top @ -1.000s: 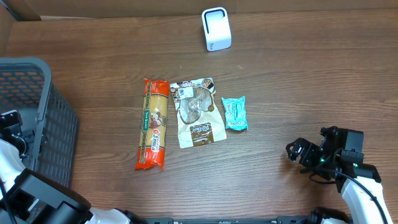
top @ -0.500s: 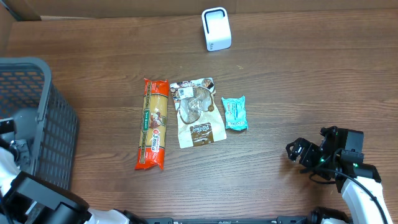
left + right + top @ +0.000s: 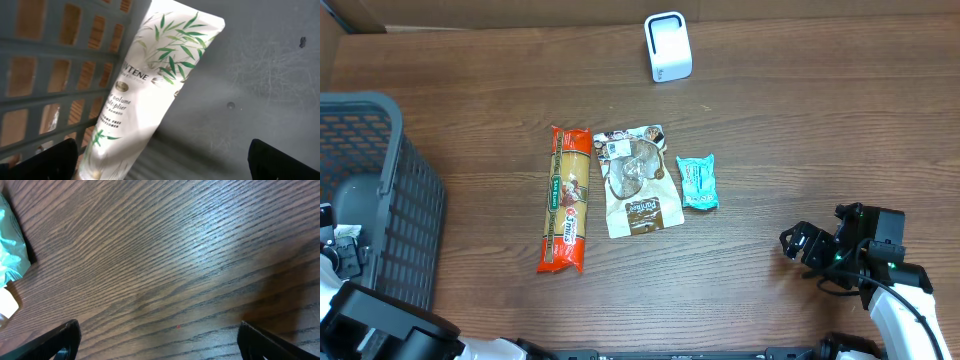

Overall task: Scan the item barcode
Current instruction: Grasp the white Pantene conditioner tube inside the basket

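The tube lies below and nearer the finger by the basket's side, so my left gripper lowers toward that side next and closes across the tube's lettered part (image 3: 129, 84).
A white Pantene tube (image 3: 145, 95) with green leaf print lies slanted on the floor of the grey basket (image 3: 260, 75). My left gripper (image 3: 167, 160) hangs over it, open wide, and the tube's lower end sits just inside the left finger (image 3: 55, 157) without being gripped. The white scanner (image 3: 667, 46) stands at the table's far edge. My right gripper (image 3: 800, 243) rests open above bare wood at the front right, with nothing between its fingers (image 3: 55, 340).
Side by side in the middle of the table lie an orange pasta pack (image 3: 566, 198), a brown pouch (image 3: 636, 180) and a teal packet (image 3: 698, 182). The grey basket (image 3: 380, 130) fills the left edge. The teal packet (image 3: 12, 245) also shows in the right wrist view.
My left arm has shifted over the basket, toward the table's front edge. The right arm and the items on the table have not moved.
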